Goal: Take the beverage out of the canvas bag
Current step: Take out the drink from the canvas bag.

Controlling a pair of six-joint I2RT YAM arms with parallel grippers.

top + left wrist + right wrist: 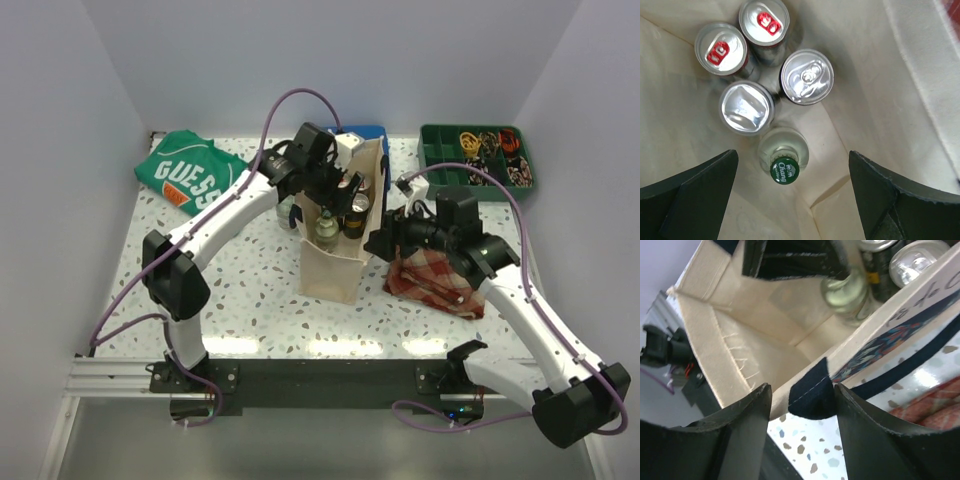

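I should lower my left gripper into the canvas bag (330,272) and close it around the green Chang cap (326,213), because the bottle is standing upright below the gripper, between its open fingers.
The cream canvas bag (330,272) stands upright mid-table. Inside it are several silver-topped cans (806,76) and a clear glass bottle with a green Chang cap (785,169). My left gripper (335,185) hovers over the bag's mouth, looking straight down. It (792,156) is open wide, its fingers either side of the bottle and just above it. My right gripper (378,240) is at the bag's right rim. Its jaws (802,390) straddle the rim where the navy handle (812,395) is sewn on. The right finger touches the handle and a gap shows beside the left one.
A red plaid cloth (440,285) lies under the right arm. A green GUESS shirt (190,175) lies at the back left. A green tray (478,160) of small parts sits at the back right. A blue item (368,132) is behind the bag.
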